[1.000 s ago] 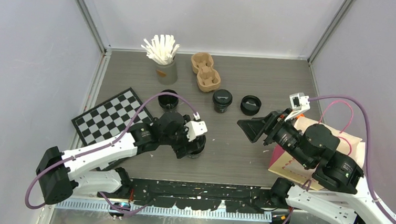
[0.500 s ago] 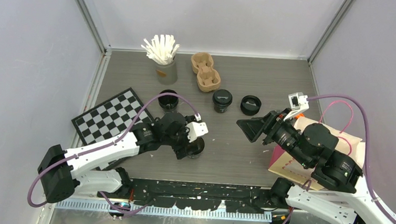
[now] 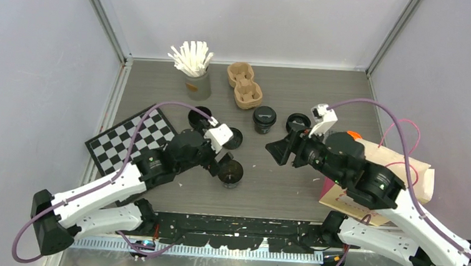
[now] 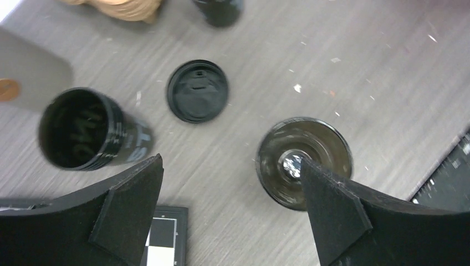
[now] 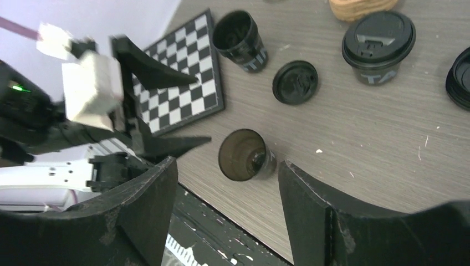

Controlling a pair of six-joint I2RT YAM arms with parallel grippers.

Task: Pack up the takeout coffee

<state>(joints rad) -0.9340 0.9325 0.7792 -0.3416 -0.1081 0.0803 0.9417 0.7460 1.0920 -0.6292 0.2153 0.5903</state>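
I should move my left gripper outward from the front cup next, then lower it to the near rim of the loose black lid (image 3: 232,146) (image 4: 213,113), because the cup is open.
An open black cup (image 3: 231,172) stands near the front edge, seen from above in the left wrist view (image 4: 304,162) and in the right wrist view (image 5: 244,155). My left gripper (image 3: 220,159) hangs open just behind and left of it, holding nothing; one fingertip (image 4: 332,210) overlaps the cup's rim in view. A loose black lid (image 3: 232,138) lies behind the cup. A second open cup (image 3: 201,118) and a lidded cup (image 3: 264,119) stand further back. My right gripper (image 3: 277,152) hovers open and empty right of centre, above the table.
A chessboard (image 3: 129,139) lies at the left. The grey cup of white sticks (image 3: 194,74) and the brown pulp carrier (image 3: 244,83) stand at the back. A tan and pink paper bag (image 3: 415,174) lies at the right. Another black round piece (image 3: 297,122) is half hidden behind my right arm.
My left gripper has opened wider, let go of the front cup and drawn back to the left. The right arm has swung left toward the centre.
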